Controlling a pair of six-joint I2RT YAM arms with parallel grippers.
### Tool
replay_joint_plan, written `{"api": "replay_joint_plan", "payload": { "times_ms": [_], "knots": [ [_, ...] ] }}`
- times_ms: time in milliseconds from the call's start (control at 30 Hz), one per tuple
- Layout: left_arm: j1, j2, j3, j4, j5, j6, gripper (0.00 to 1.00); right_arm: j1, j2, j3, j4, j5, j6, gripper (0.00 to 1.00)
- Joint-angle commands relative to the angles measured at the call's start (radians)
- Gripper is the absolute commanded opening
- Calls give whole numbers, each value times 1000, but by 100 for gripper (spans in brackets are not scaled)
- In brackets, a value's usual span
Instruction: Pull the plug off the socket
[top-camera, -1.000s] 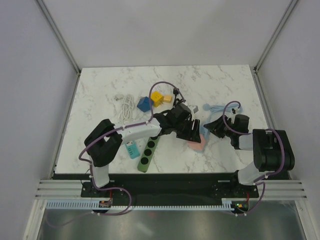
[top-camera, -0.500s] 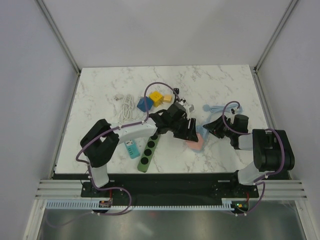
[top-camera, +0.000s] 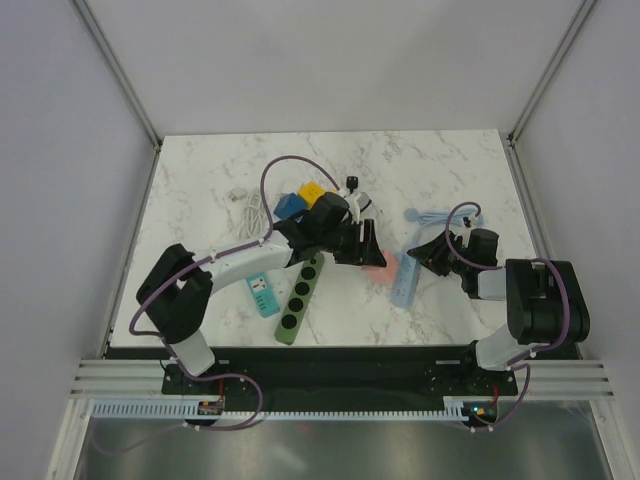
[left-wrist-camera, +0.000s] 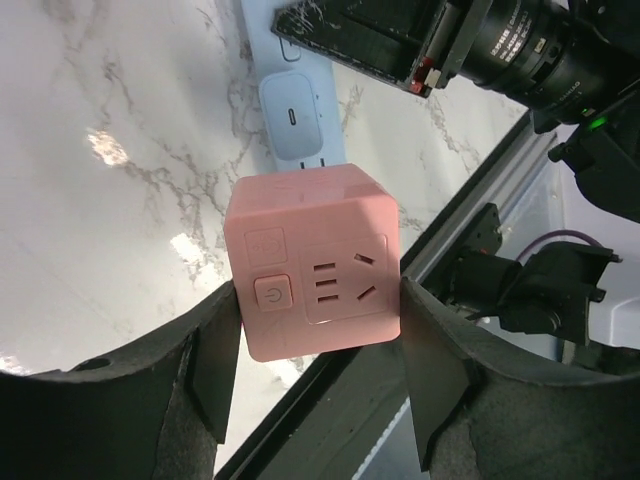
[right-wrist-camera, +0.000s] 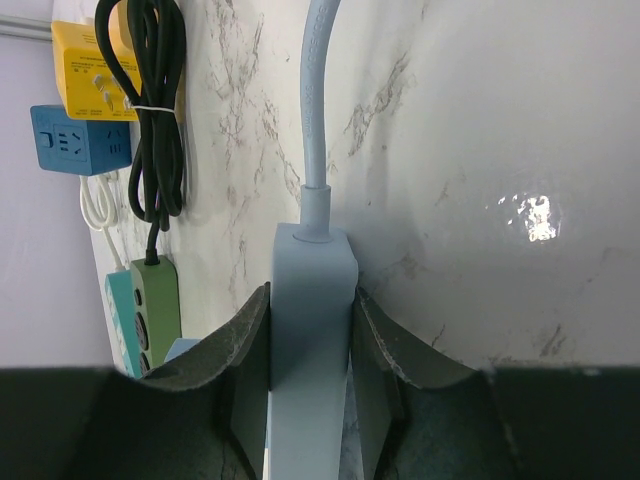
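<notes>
The pink cube should go off the light blue power strip (top-camera: 405, 281), down beside the blue cube, so my left gripper will first swing left in the top view.
My left gripper (top-camera: 366, 250) is shut on a pink cube plug adapter (top-camera: 377, 264). In the left wrist view the cube (left-wrist-camera: 315, 262) sits between my fingers (left-wrist-camera: 215, 350), its socket face and power button toward the camera. It is held clear of the light blue power strip (left-wrist-camera: 294, 112) that lies beyond it. My right gripper (top-camera: 428, 253) is shut on the cable end of that strip (top-camera: 405, 281). In the right wrist view the strip's end (right-wrist-camera: 310, 290) is clamped between both fingers, and its blue cable (right-wrist-camera: 314, 90) runs away across the marble.
A green power strip (top-camera: 299, 297) and a teal adapter (top-camera: 264, 295) lie at the front left. A blue cube (top-camera: 289, 203), a yellow cube (top-camera: 312, 189), a black cable bundle (right-wrist-camera: 160, 110) and a white cable (top-camera: 250, 209) lie behind my left arm.
My left gripper has moved left and back with the pink cube, drawing it off the light blue strip. The strip now lies uncovered. The right gripper has stayed put.
</notes>
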Motion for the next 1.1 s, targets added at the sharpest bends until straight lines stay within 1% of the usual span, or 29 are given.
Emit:
{"api": "replay_joint_plan", "payload": {
  "times_ms": [0,33,100,133,200,233,267,300,333,433,500,633,833,900,1067],
  "knots": [
    [1,-113,68,-95,-134,113,2,-6,-2,-13,-16,40,-76,0],
    [6,-126,87,-162,-197,162,2,-8,-4,-11,-17,42,-75,0],
    [13,-142,107,-230,-266,208,2,-6,-10,-13,-25,49,-81,0],
    [26,-158,113,-257,-329,253,2,-6,-10,-13,-25,52,-83,0],
    [41,-178,127,-337,-402,290,2,-6,-10,-13,-27,52,-81,0],
    [56,-192,139,-363,-477,322,2,-8,-8,-11,-28,52,-81,0],
    [64,-198,145,-420,-516,337,2,-6,-10,-13,-28,52,-81,0],
    [72,-202,151,-446,-554,351,2,-6,-8,-13,-28,52,-79,0],
    [85,-202,160,-474,-628,380,2,-8,-10,-11,-28,52,-79,0],
    [125,-190,170,-554,-747,414,2,-8,-8,-11,-28,52,-79,0],
    [147,-179,170,-589,-789,428,2,-8,-8,-13,-28,52,-78,0],
    [171,-138,173,-592,-889,469,2,-6,-8,-11,-30,54,-78,0],
    [173,-8,210,-595,-1021,503,2,-8,-8,-10,-31,57,-81,0],
    [173,47,220,-595,-1038,503,2,-8,-8,-11,-31,57,-81,0],
    [173,123,262,-600,-1079,497,2,-6,-15,-11,-36,58,-83,0]
  ]
}}
